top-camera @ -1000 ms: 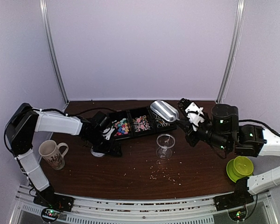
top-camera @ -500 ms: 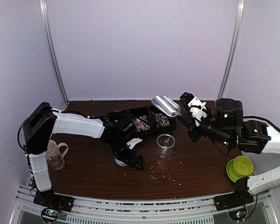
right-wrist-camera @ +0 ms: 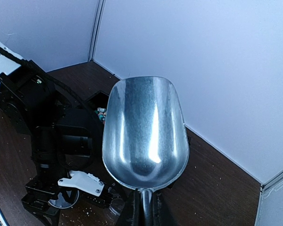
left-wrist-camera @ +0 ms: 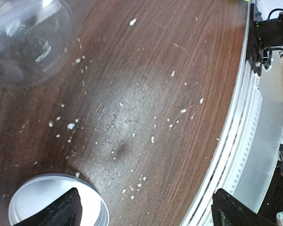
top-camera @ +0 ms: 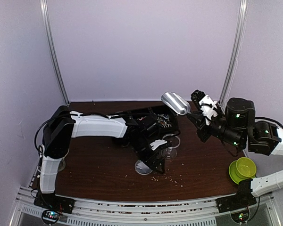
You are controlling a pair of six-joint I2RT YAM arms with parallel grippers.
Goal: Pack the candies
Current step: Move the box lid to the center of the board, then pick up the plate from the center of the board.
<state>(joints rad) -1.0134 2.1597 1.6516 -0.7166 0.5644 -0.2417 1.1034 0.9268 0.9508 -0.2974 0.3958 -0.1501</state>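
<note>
The tray's far edge [top-camera: 118, 113] lies outward and left in the top view, so my left gripper will swing onto it.
The candies [right-wrist-camera: 100, 113] lie in a black compartment tray [top-camera: 172, 123] at the back. My left arm hides most of them. My left gripper [top-camera: 155, 162] is open, low over the table just in front of a clear plastic cup [top-camera: 171, 147]. In the left wrist view its jaws [left-wrist-camera: 146, 207] stand wide apart, with a white round lid [left-wrist-camera: 47, 200] under the left finger and the cup [left-wrist-camera: 23, 42] at the top left. My right gripper [top-camera: 194, 116] is shut on the handle of an empty metal scoop [top-camera: 175, 102], held in the air right of the tray. The scoop [right-wrist-camera: 144, 127] fills the right wrist view.
A green bowl [top-camera: 242, 169] sits at the right front. Pale crumbs [top-camera: 172, 178] are scattered in front of the cup. A mug [top-camera: 61, 164] is mostly hidden behind my left arm's base. The table's front rail [left-wrist-camera: 236, 141] runs close to the left gripper.
My left arm has swept right from beside the tray to in front of the cup, and the white lid moved along with it. My right gripper lifted the scoop up and right.
</note>
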